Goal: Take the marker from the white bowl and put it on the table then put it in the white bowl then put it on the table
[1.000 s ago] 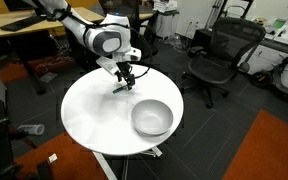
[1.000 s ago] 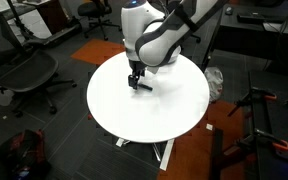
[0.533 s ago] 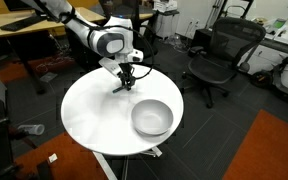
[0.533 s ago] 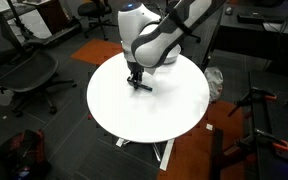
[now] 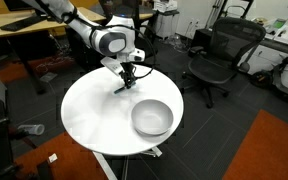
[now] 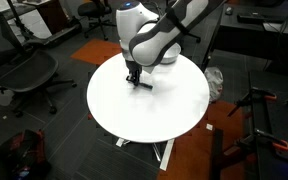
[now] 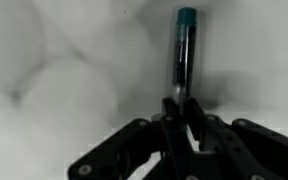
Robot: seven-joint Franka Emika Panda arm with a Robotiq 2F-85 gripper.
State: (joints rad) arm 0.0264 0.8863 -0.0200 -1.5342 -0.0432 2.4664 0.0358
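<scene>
The marker is still outside the bowl, so next my gripper will rise off the tabletop, then cross over the white bowl's empty middle (image 5: 152,118) to release it.
The marker (image 7: 184,50), a slim dark stick with a teal tip, lies on the round white table (image 5: 89,115) near its far edge. In the wrist view it runs straight out from between the jaws. My gripper (image 7: 180,106) is shut on the marker's near end, low over the tabletop. Both exterior views show the gripper (image 5: 127,78) (image 6: 134,78) pointing down at the table (image 6: 149,120), with the marker (image 6: 143,85) sticking out beside it. The white bowl (image 5: 152,117) stands apart, at the table's near right side, with nothing in it. The arm partly hides the bowl in the second exterior view.
Black office chairs (image 5: 216,55) (image 6: 29,75) stand around the table. A light-wood desk (image 5: 24,30) sits behind the arm. Orange carpet (image 5: 269,145) lies to one side, and a tripod stand (image 6: 264,110) is near the table.
The jaws have closed onto the marker's end; one second ago they stood open around it. The arm and marker have hardly shifted.
</scene>
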